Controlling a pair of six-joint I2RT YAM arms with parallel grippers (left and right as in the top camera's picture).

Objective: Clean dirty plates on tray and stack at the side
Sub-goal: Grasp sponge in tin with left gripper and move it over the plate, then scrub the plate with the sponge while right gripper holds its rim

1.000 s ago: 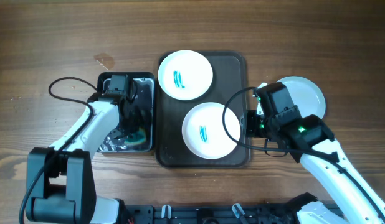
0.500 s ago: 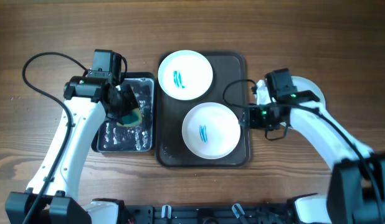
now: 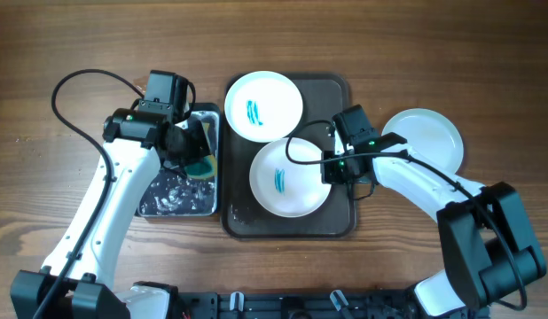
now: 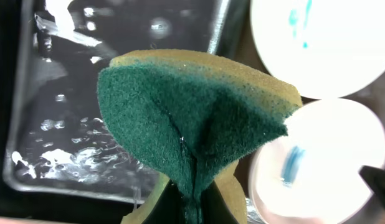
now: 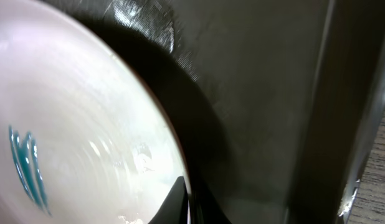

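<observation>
Next, after wiping the nearer plate's teal smear, my left gripper lowers the sponge (image 4: 192, 124) into the black tray and releases it. The tray's wet bottom lies below.
The dark brown tray (image 3: 338, 97) holds two white plates, each with a teal smear. One plate (image 3: 263, 105) lies at the tray's far left. My right gripper (image 3: 331, 168) is shut on the right rim of the nearer plate (image 3: 290, 177), which is still resting on the brown tray; the pinched rim shows in the right wrist view (image 5: 86, 137). A third, plain white plate (image 3: 426, 137) lies on the table right of the tray. My left gripper (image 3: 192, 152) is shut on a green and yellow sponge (image 4: 192, 124), held over the right edge of the black tray (image 3: 172, 199).
The black tray's wet, shiny floor (image 4: 68, 124) shows in the left wrist view, with both smeared plates (image 4: 317, 43) to its right. Cables loop from both arms over the wooden table (image 3: 79, 44).
My left gripper has moved right with the sponge toward the brown tray. My right gripper has moved left, taken hold of the nearer plate's rim and shifted the plate slightly leftward and back.
</observation>
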